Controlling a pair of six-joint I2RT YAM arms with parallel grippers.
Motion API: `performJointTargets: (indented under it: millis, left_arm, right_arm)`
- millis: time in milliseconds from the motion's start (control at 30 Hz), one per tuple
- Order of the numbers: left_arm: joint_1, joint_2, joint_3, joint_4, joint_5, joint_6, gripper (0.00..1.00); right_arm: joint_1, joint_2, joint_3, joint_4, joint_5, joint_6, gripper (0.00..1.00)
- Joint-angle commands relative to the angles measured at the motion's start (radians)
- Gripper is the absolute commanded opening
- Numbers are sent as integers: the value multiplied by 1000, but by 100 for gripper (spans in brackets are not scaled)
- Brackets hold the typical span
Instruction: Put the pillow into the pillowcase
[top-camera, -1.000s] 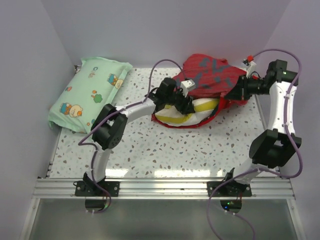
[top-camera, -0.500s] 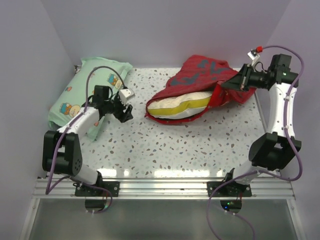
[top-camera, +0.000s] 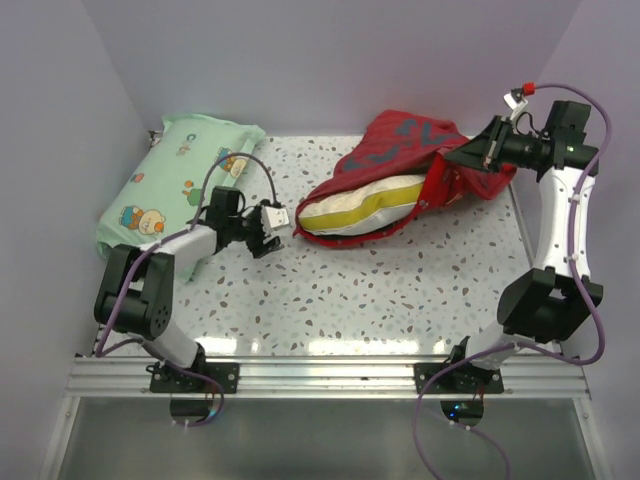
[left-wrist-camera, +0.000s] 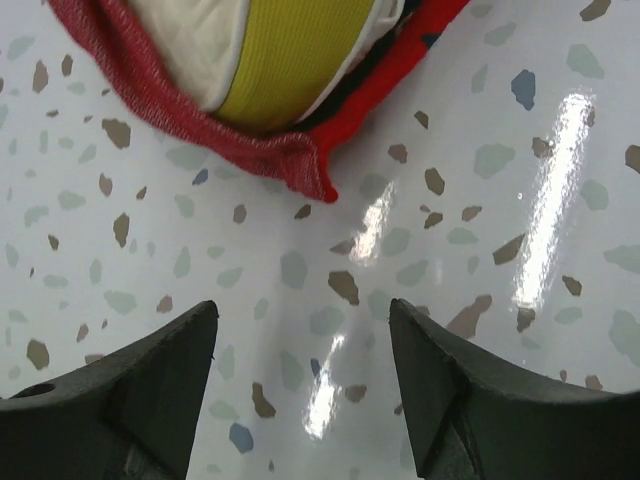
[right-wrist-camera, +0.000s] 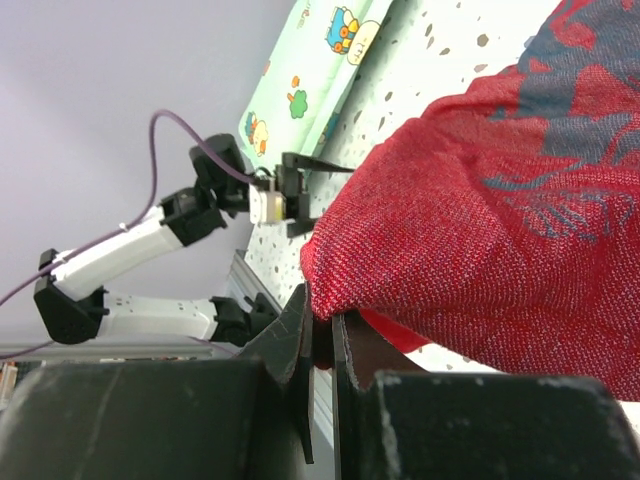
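Note:
Next, my left gripper goes to the right in the top view onto the pillowcase opening's red corner (top-camera: 298, 232) (left-wrist-camera: 318, 178), where the end of the corner sticks out free.
The cream-yellow pillow (top-camera: 360, 203) lies partly inside the red pillowcase (top-camera: 405, 150) at the back middle of the table, its long front side showing in the open mouth. My right gripper (top-camera: 478, 160) is shut on the pillowcase's right end (right-wrist-camera: 470, 250) and holds it raised. My left gripper (top-camera: 278, 226) is open and empty, low over the table just left of the pillowcase's mouth. In the left wrist view the pillow (left-wrist-camera: 270, 60) and the red hem (left-wrist-camera: 290, 165) lie just beyond the open fingertips (left-wrist-camera: 200, 320).
A mint-green cartoon-print pillow (top-camera: 175, 185) lies at the back left, also in the right wrist view (right-wrist-camera: 320, 60). White walls close in the speckled table (top-camera: 350, 300) on three sides. A metal rail (top-camera: 320, 375) runs along the near edge.
My left arm left the pillow, swung out left, and has come back towards the pillowcase mouth. My right gripper lifted the pillowcase's right end higher; the pillow still sits only partly in the case.

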Motion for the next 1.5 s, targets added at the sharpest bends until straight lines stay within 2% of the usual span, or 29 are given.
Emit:
performJointTargets:
  millis: [0, 133, 200, 433, 500, 533, 567, 633, 667, 733, 867, 967, 1033, 1100, 1167, 1300, 1400, 1467]
  left_arm:
    - [-91, 54, -16, 274, -44, -2, 72]
    - [-128, 137, 59, 313, -42, -100, 67]
    - [-153, 168, 89, 296, -97, -81, 62]
    - [-157, 148, 100, 216, -6, 5, 55]
    - [-168, 159, 126, 186, 8, 18, 48]
    - [-174, 162, 132, 182, 7, 18, 44]
    - [-180, 177, 148, 184, -5, 12, 34]
    - [-199, 197, 168, 189, -40, -28, 21]
    - [-197, 214, 195, 195, -44, -50, 8]
    - [-191, 225, 211, 202, -59, -106, 0]
    - [-147, 179, 229, 205, -39, -215, 0]
    - [-14, 96, 293, 216, 7, -387, 0]
    - [48, 29, 394, 216, 36, -517, 0]
    - [119, -25, 463, 237, 28, -576, 0]
    - [174, -106, 551, 323, 13, -694, 0]
    - [189, -189, 706, 415, -39, -818, 0]
    - [189, -188, 854, 436, -70, -903, 0]
    - [189, -156, 1005, 423, -85, -946, 0]
  right_arm:
    - [-7, -57, 17, 94, -75, 61, 0]
    - [-7, -61, 15, 94, -76, 64, 0]
    - [-7, -60, 9, 92, -75, 64, 0]
    - [-7, -63, -12, 126, -78, 84, 0]
    - [-7, -63, -17, 132, -78, 94, 0]
    - [-7, -66, -17, 137, -79, 98, 0]
    - [-7, -66, -15, 140, -79, 101, 0]
    - [-7, -69, -11, 146, -82, 112, 0]
    - [-7, -69, -3, 146, -87, 114, 0]
    - [-8, -67, 9, 147, -93, 124, 0]
    - [-11, -70, 37, 172, -93, 146, 0]
    - [-21, -92, 34, 296, -88, 233, 0]
    - [-33, -103, 43, 461, -85, 348, 0]
    - [-47, -89, 118, 579, -75, 440, 0]
    - [-57, -69, 244, 618, -44, 477, 0]
    - [-91, -64, 360, 865, 16, 645, 0]
    - [-116, -41, 516, 879, 95, 678, 0]
    - [-154, -3, 651, 884, 152, 693, 0]
